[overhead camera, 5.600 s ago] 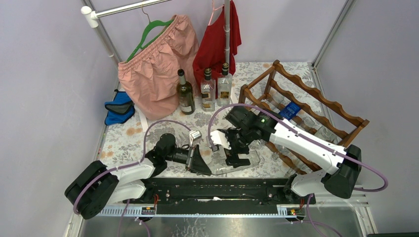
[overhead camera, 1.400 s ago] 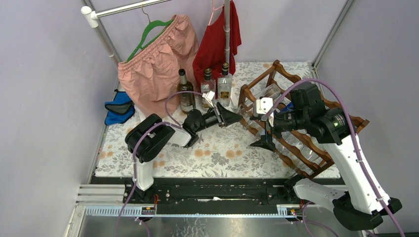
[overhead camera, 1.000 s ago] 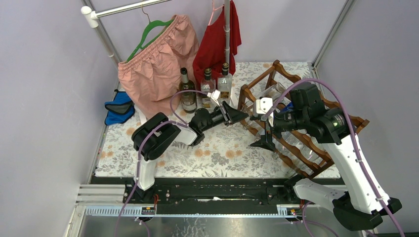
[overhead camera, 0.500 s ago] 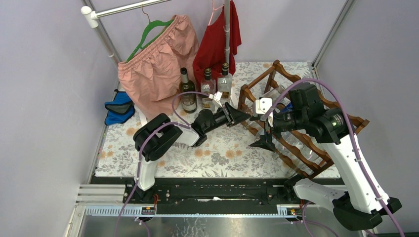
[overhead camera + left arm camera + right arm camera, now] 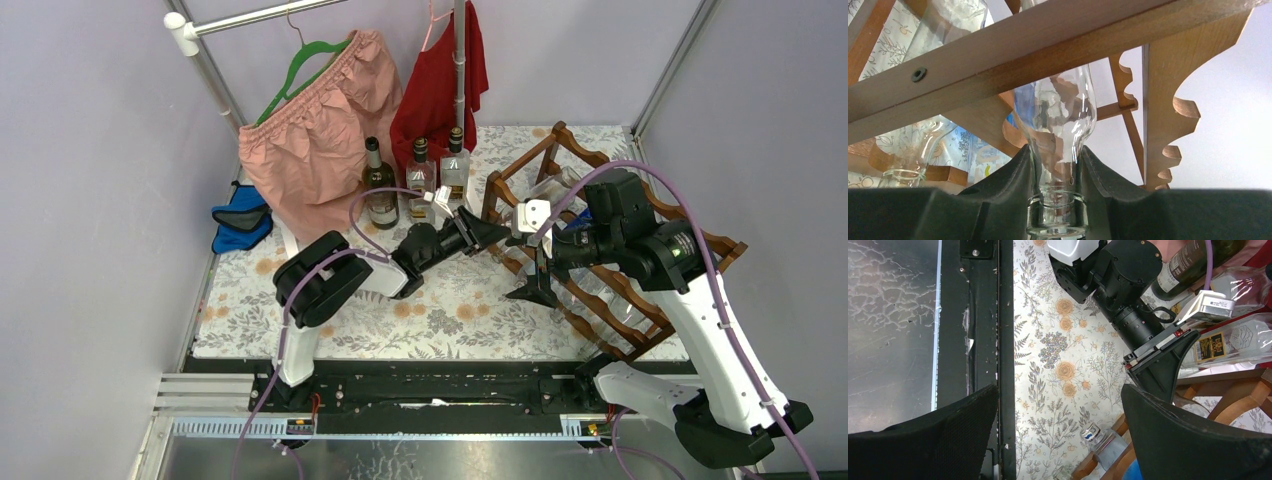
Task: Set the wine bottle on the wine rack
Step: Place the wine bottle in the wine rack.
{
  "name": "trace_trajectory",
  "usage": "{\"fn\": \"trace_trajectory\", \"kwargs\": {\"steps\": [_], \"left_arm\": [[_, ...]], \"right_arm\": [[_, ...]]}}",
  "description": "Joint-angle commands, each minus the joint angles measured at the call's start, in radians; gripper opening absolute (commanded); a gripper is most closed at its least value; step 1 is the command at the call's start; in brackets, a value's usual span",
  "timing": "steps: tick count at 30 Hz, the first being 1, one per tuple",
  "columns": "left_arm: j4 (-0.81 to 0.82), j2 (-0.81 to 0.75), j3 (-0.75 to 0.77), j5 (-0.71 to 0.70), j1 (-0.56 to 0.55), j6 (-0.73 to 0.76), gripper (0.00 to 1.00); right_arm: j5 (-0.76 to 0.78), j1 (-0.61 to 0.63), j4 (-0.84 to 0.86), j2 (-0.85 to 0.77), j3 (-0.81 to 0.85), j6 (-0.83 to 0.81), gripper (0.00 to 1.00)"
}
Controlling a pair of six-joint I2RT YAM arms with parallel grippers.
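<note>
My left gripper next tilts down toward the rack (image 5: 998, 60), sets the bottle's neck onto the curved bar notch (image 5: 1016, 134) and releases, as the bottle's body reaches past the slanted beam.
My left gripper (image 5: 1057, 200) is shut on the neck of a clear glass wine bottle (image 5: 1055, 112). The bottle's body reaches up past a slanted wooden beam of the reddish-brown wine rack (image 5: 998, 60). In the top view the left gripper (image 5: 490, 236) lies at the rack's left end, by the rack's wavy rails (image 5: 640, 190). My right gripper (image 5: 530, 285) hangs open in front of the rack with nothing between its fingers. The right wrist view shows the right gripper (image 5: 1059, 388) over the flowered cloth, and the left wrist (image 5: 1135, 320) beyond it.
A dark bottle (image 5: 378, 195) and two clear labelled bottles (image 5: 420, 182) stand at the back, below a pink garment (image 5: 320, 120) and a red one (image 5: 440, 80). A blue pouch (image 5: 240, 220) lies at the left. Other clear bottles (image 5: 1095, 432) lie in the rack.
The left arm has stretched further right, carrying the bottle's neck closer in at the rack's left end. The right arm now holds still and its jaws stay wide.
</note>
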Motion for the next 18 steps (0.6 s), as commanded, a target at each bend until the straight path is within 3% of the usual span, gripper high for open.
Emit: {"fn": "trace_trajectory", "kwargs": {"steps": [1,18], "left_arm": [[0.087,0.0,0.055,-0.099,-0.012,0.018,0.0],[0.007,0.042,0.144,-0.138,-0.044,0.017,0.0]], "right_arm": [[-0.026,-0.009,0.025,-0.016,-0.002,0.007,1.0],[-0.029,-0.01,0.033,-0.025,-0.022,0.005,1.0]]}}
